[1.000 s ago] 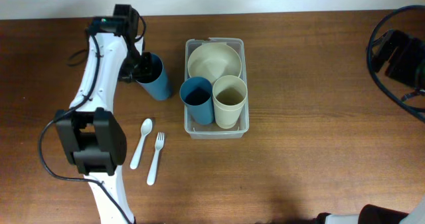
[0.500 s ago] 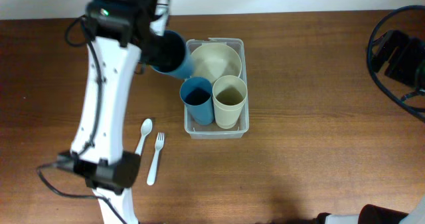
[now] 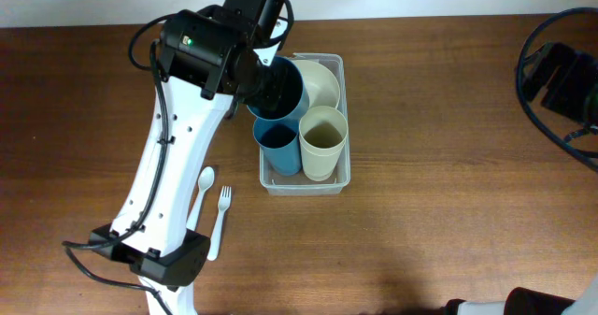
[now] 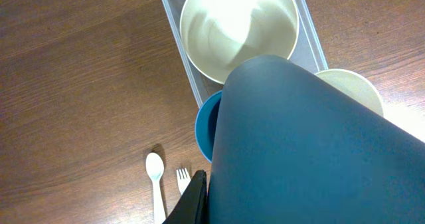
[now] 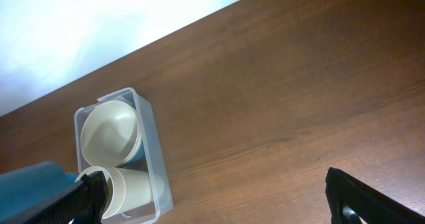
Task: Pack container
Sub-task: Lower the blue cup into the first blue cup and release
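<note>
Next, my left gripper moves back and lowers the held cup into the second blue cup's opening, since that second cup stands open beside the cream cup (image 3: 323,139).
My left gripper (image 3: 263,76) is shut on the wall of a dark blue cup (image 3: 278,89), held tilted above the clear container (image 3: 343,119). In the left wrist view this cup (image 4: 312,151) fills the lower right, with one black finger (image 4: 192,201) pressed against its outside. Inside the container (image 4: 174,24) sit a cream bowl (image 3: 324,79) at the far end, a second blue cup (image 3: 275,139) and a cream cup (image 3: 323,139). My right gripper (image 5: 219,207) hangs open and empty, far right of the container (image 5: 151,159).
A white spoon (image 3: 206,177) and a white fork (image 3: 219,220) lie on the brown wooden table left of the container's near end, by the left arm. The right arm (image 3: 561,72) and its black cables sit at the table's far right edge.
The left arm lifted the blue cup from the table left of the container and swung it right, to above the container. The right gripper has not moved.
</note>
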You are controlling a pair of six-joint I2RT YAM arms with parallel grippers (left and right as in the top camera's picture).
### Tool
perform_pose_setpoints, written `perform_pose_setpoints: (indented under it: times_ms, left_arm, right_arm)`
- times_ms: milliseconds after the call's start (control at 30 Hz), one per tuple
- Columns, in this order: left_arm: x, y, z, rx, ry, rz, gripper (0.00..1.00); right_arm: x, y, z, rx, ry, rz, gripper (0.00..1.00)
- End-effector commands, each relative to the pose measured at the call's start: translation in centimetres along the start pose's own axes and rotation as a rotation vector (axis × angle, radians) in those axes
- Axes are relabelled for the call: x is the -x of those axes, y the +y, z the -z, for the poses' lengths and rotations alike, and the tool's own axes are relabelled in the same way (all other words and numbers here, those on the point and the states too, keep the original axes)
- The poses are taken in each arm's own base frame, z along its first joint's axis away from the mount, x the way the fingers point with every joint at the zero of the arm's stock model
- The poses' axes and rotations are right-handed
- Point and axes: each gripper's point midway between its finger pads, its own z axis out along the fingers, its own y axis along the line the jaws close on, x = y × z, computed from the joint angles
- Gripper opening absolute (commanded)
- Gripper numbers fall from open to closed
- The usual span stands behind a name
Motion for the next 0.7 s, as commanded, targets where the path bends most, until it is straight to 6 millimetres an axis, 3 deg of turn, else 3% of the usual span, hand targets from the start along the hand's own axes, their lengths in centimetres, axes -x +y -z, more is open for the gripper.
perform_pose_setpoints:
  times_ms: [0,133,400,667]
  left_arm:
    - [0.0,0.3,0.6,0.013,-0.013,0.011,0.02]
    - [-0.2,0.3,0.3,0.015,-0.002,0.009,0.02]
    - [-1.9,0.9,-2.1,0.056,0.099,0.001,0.02]
    - [-2.0,0.7,-1.6,0.042,0.09,0.002,0.02]
  right_arm:
    - [0.3,-0.2,0.2,-0.005,-0.012,0.004,0.99]
    - [0.3,-0.2,0.2,-0.005,-0.012,0.004,0.99]
    - [0.3,-0.2,0.2,-0.005,-0.012,0.004,0.99]
    - [0.3,-0.2,0.2,-0.005,-0.012,0.004,0.99]
